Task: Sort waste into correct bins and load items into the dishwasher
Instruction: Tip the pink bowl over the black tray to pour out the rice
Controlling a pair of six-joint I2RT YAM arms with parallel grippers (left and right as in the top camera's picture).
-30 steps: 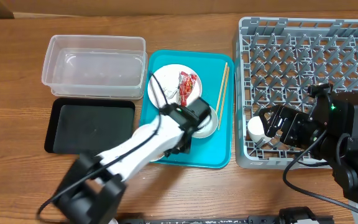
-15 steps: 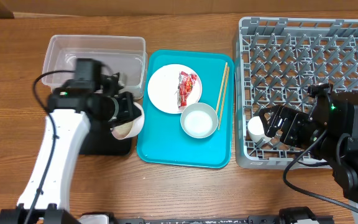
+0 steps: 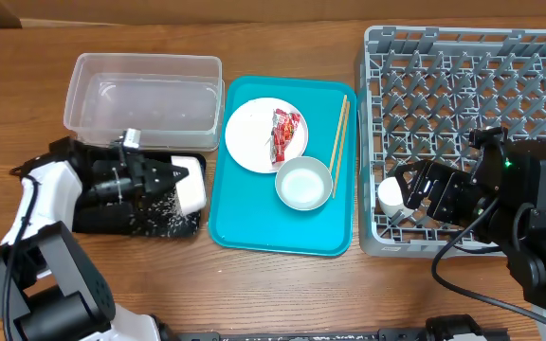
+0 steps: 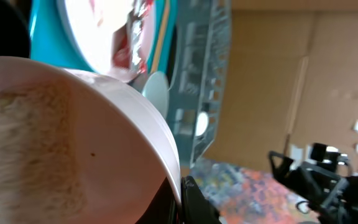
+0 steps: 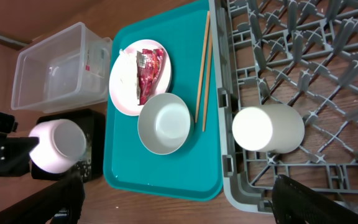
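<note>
The robot's left gripper should next turn the bowl upright and come down onto the bare near part of the teal tray, because that part lies to its right in the overhead view.
My left gripper (image 3: 172, 176) is shut on the rim of a pale pink bowl (image 3: 191, 184), tipped on its side over the black tray (image 3: 98, 216). Rice grains (image 3: 155, 214) lie scattered on that tray. In the left wrist view the bowl (image 4: 73, 143) fills the lower left of the frame, with the fingers (image 4: 182, 196) pinching its rim. My right gripper (image 3: 413, 194) is open and empty over the grey dish rack (image 3: 538, 85), next to a white cup (image 3: 389, 196) lying in it. A white plate (image 3: 252, 135) holds the red wrapper (image 3: 287, 132). I cannot make out a tissue.
The teal tray (image 3: 254, 235) holds the plate, a whitish bowl (image 3: 303, 183) and the chopsticks (image 3: 339, 131). The clear tub (image 3: 143, 99) stands behind the black tray. The right wrist view shows the cup (image 5: 268, 127), the bowl (image 5: 163, 123) and open fingers (image 5: 178, 193).
My left arm swung from the teal tray to the black tray with the pink bowl and tipped it over. Rice now lies on the black tray. The right arm has not moved.
</note>
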